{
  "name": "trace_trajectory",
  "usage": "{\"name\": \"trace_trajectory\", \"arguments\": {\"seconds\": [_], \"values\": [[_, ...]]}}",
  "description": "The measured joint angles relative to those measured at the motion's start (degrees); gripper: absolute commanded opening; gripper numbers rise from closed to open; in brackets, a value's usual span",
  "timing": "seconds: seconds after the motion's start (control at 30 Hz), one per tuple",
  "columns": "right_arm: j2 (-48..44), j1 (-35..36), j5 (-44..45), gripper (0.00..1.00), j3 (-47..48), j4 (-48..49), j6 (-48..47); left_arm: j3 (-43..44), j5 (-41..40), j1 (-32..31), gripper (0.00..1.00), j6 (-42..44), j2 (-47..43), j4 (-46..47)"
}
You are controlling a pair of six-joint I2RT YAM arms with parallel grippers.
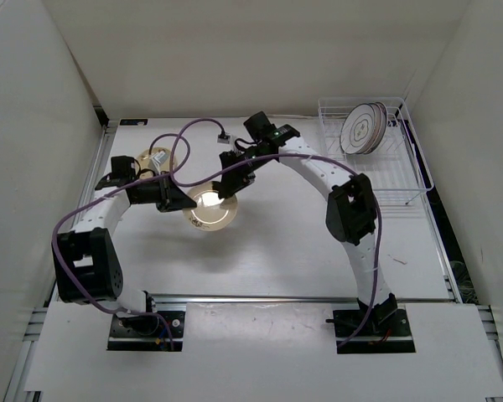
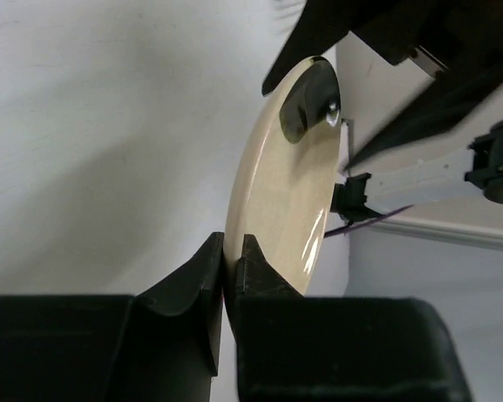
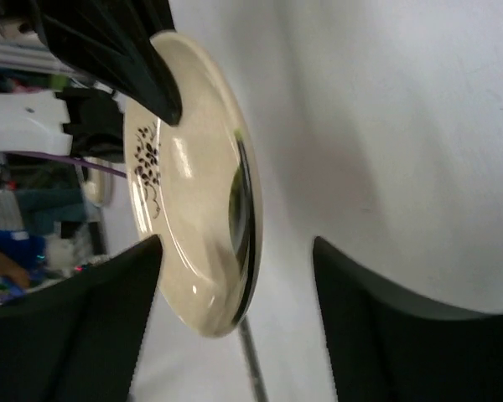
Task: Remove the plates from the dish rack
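Observation:
The other tan plate is already unloaded, so my left gripper will next move outward and to the left in the top view, then lower its plate onto it.
A small tan plate [image 1: 211, 209] hangs over the middle of the table, held by its rim in my shut left gripper [image 1: 183, 201]. In the left wrist view the fingers [image 2: 232, 251] pinch the plate's edge [image 2: 285, 184]. My right gripper [image 1: 232, 180] is open at the plate's far side. In the right wrist view the plate [image 3: 193, 167], with a small dark flower mark, lies between my spread fingers [image 3: 235, 285]. The white wire dish rack [image 1: 402, 180] stands at the far right. White plates with dark rings [image 1: 360, 128] stand upright in it.
Another tan plate [image 1: 155, 159] lies on the table at the far left, partly hidden by my left arm and a purple cable [image 1: 193, 134]. White walls close in the table on the left, back and right.

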Motion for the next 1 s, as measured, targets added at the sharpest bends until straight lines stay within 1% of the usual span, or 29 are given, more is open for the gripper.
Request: {"name": "trace_trajectory", "arguments": {"seconds": [0.03,0.07,0.13,0.23,0.37,0.5,0.57,0.67,0.8,0.9,1.0], "values": [[-0.2,0.2,1.1,0.96,0.0,-0.1,-0.8,-0.3,-0.9,0.0,0.11,-0.1,-0.4,0.3],[-0.5,0.3,2.2,1.0,-0.1,-0.4,-1.0,-0.8,-1.8,0.1,0.11,-0.3,-0.9,0.4],[-2.6,0.4,5.7,1.0,-1.8,-0.5,-2.4,-2.2,-3.9,0.2,0.11,-1.2,-2.6,1.0],[-9.2,0.3,12.2,1.0,-7.6,-1.0,-3.4,-4.4,-8.4,0.1,0.11,-3.4,-5.8,1.4],[-21.2,-1.6,23.5,1.0,-17.6,0.0,-3.4,-5.0,-16.0,0.1,0.11,-8.0,-9.2,2.7],[-34.2,-4.7,33.8,1.0,-29.7,1.0,-3.2,-4.4,-22.1,1.9,0.11,-13.7,-8.8,3.5],[-40.1,-6.3,37.0,1.0,-35.2,1.1,-3.2,-2.4,-23.0,4.2,0.11,-16.4,-6.1,3.3],[-47.8,-7.5,39.7,1.0,-42.7,0.1,-3.7,3.7,-22.6,7.6,0.11,-19.1,0.8,3.4],[-57.1,-9.5,40.2,1.0,-50.2,-3.4,-6.7,13.8,-20.3,10.9,0.11,-21.0,10.9,3.7],[-64.0,-14.6,39.4,1.0,-54.3,-6.7,-10.3,22.8,-18.4,12.9,0.11,-21.7,18.7,3.9],[-68.9,-20.9,39.2,1.0,-55.7,-9.5,-13.5,30.9,-16.1,14.6,0.11,-21.7,25.8,4.5]]}}
